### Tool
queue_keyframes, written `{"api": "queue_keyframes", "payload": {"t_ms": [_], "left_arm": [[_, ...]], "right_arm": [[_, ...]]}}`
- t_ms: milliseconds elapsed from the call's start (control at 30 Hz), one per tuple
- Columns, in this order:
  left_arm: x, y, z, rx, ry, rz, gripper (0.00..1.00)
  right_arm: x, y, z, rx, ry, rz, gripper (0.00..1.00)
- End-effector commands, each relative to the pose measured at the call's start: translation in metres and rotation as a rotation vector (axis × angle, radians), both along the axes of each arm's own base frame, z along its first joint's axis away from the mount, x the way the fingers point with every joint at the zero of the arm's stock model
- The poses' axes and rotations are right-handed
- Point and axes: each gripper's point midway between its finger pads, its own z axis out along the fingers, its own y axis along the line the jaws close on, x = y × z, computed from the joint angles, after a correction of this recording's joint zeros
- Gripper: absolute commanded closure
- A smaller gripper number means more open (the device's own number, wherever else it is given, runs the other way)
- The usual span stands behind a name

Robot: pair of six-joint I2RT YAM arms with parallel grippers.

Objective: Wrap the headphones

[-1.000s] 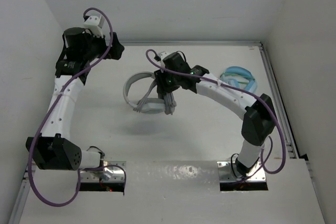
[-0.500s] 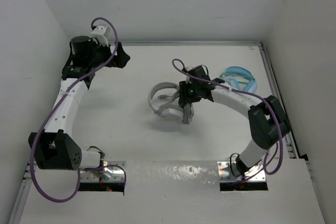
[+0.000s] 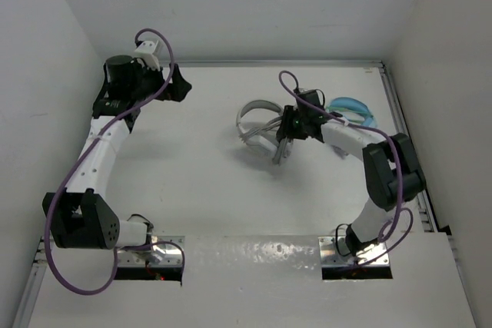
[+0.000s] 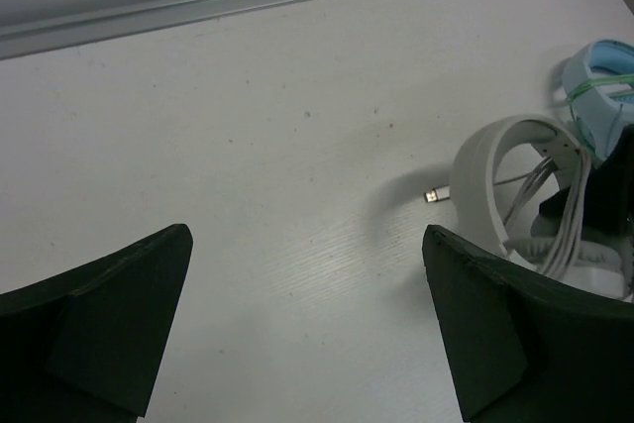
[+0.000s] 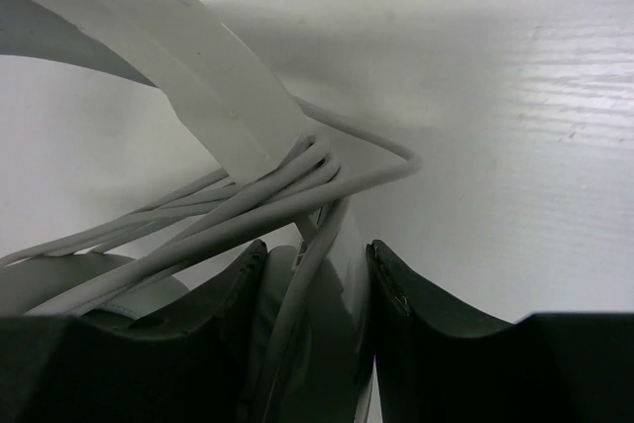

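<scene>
Bare tabletop lies below my right gripper on the side of the light blue headphones. I need to lower it toward them next and release the white pair.
The white and light-grey headphones (image 3: 257,124) lie at the table's centre-right, their thin grey cable wound in several loops around the headband (image 5: 188,66). My right gripper (image 3: 283,137) is shut on the headphones (image 5: 317,294), its jaws clamped on the band and cable strands by an ear cup. The headphones also show at the right of the left wrist view (image 4: 515,185), with the cable plug (image 4: 436,195) hanging above the table. My left gripper (image 3: 175,82) is open and empty at the back left, well clear of them.
Light blue headphones (image 3: 352,113) lie just right of the right gripper, also seen in the left wrist view (image 4: 602,86). A metal rail (image 3: 277,63) runs along the back edge and another along the right edge (image 3: 406,144). White walls enclose the table.
My right gripper has carried the headphones rightward and toward the back, close to the light blue pair. My left arm moved down and shifted slightly toward the front.
</scene>
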Motion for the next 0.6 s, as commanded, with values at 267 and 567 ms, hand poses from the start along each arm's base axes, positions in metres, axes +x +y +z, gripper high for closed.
{"api": "queue_keyframes", "payload": {"t_ms": [267,567], "left_arm": [[-0.002,-0.006,0.009,-0.016,-0.041,-0.030,0.00],[-0.004,-0.006,0.006,-0.010,-0.037,-0.039,0.00]], "right_arm": [[0.075,-0.015,-0.009,0.048,-0.020,-0.238,1.00],[0.091,-0.062,-0.026,-0.108,-0.005,-0.387,0.89]]}}
